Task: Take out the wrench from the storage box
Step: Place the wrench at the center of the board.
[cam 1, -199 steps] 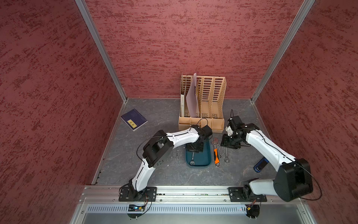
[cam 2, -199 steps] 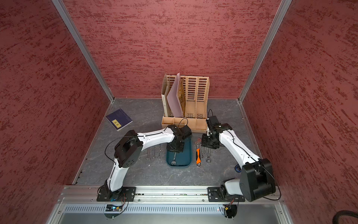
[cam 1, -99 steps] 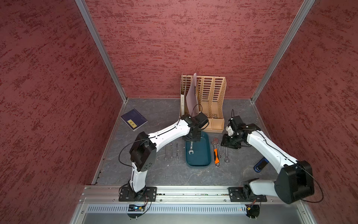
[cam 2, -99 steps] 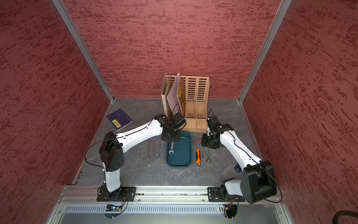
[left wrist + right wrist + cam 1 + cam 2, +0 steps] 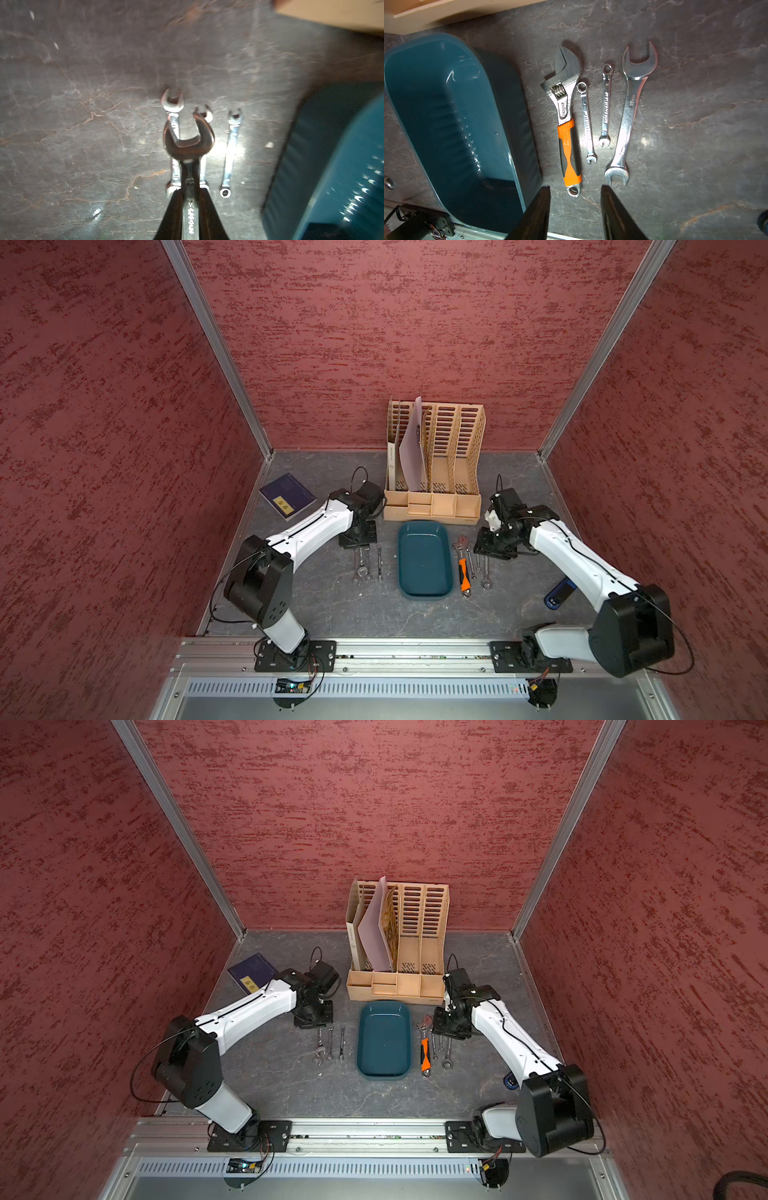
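The tabletop [image 5: 345, 561] is bare beside the wrench farthest from the box [image 5: 424, 560], so the left gripper will move past that wrench, go down and release the silver wrench's handle there.
The dark teal storage box [image 5: 424, 560] [image 5: 383, 1042] lies in the middle of the table with nothing inside. My left gripper [image 5: 358, 536] [image 5: 190, 191] hovers to its left, shut on the shank of a silver wrench [image 5: 188, 143] whose open-end head sticks out past the fingertips. Under it, three smaller wrenches [image 5: 368, 566] lie side by side on the table. My right gripper [image 5: 493, 546] [image 5: 575, 187] stands open and holds nothing. It is above the row right of the box: an orange-handled adjustable wrench [image 5: 566, 128] and three spanners [image 5: 625, 116].
A beige slotted file organiser [image 5: 434, 472] with papers stands just behind the box. A dark blue book [image 5: 286, 502] lies at the back left, and a small blue object [image 5: 559, 593] sits by the right arm. Red walls close in three sides; a metal rail [image 5: 415, 649] runs along the front.
My left arm has swung from above the storage box to its left, carrying the wrench out with it; the box now holds nothing. The right arm has stayed put.
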`<state>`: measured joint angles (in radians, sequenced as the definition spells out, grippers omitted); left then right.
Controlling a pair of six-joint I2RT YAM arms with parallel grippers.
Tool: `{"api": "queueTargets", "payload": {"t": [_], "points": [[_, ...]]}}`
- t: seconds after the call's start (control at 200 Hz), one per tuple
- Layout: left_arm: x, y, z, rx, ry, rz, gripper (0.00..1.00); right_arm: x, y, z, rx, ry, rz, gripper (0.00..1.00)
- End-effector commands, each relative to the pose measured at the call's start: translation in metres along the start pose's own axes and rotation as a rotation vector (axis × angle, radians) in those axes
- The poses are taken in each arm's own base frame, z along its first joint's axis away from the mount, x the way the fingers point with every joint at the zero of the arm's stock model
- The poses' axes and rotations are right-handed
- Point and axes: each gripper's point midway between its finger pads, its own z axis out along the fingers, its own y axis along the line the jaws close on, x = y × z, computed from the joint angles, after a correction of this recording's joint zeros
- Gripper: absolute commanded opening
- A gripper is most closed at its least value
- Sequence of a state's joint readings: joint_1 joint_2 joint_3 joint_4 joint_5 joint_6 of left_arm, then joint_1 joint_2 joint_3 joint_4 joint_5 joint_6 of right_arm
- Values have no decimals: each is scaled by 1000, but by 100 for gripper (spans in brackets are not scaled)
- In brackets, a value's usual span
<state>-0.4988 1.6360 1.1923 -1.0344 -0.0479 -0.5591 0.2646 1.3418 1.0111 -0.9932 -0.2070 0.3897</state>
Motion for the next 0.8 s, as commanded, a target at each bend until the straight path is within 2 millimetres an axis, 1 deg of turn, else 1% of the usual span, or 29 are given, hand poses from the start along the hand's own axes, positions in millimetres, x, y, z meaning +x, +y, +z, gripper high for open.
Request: {"api": "queueTargets", "payload": {"t": [0.0, 0.135, 0.291, 0.366, 0.466, 0.551, 0.691, 0.746, 0.796], "points": [[-5, 4, 16, 95, 5, -18, 9, 0, 1, -1, -10, 2, 14, 44], [-6, 21, 35, 86, 9, -32, 8, 0, 0, -2, -5, 1, 15, 44], [-15, 27, 51, 61, 0, -3, 7, -1, 0, 0, -6, 3, 16, 44], [-17, 29, 59, 45, 3, 5, 7, -1, 1, 0, -7, 4, 19, 44], [-17, 36, 69, -8, 24, 18, 6, -4, -2, -2, 11, -18, 24, 44], [-18, 40, 75, -35, 23, 21, 5, -8, -5, -7, 44, -55, 24, 44], [-20, 43, 75, -57, 8, 29, 6, -16, 0, -21, 27, -135, 14, 46], [-22, 45, 74, -76, -1, 37, 9, -20, 2, -26, 15, -167, 10, 47], [-25, 47, 72, -94, -10, 43, 15, -24, 5, -29, 0, -188, 4, 47]]}}
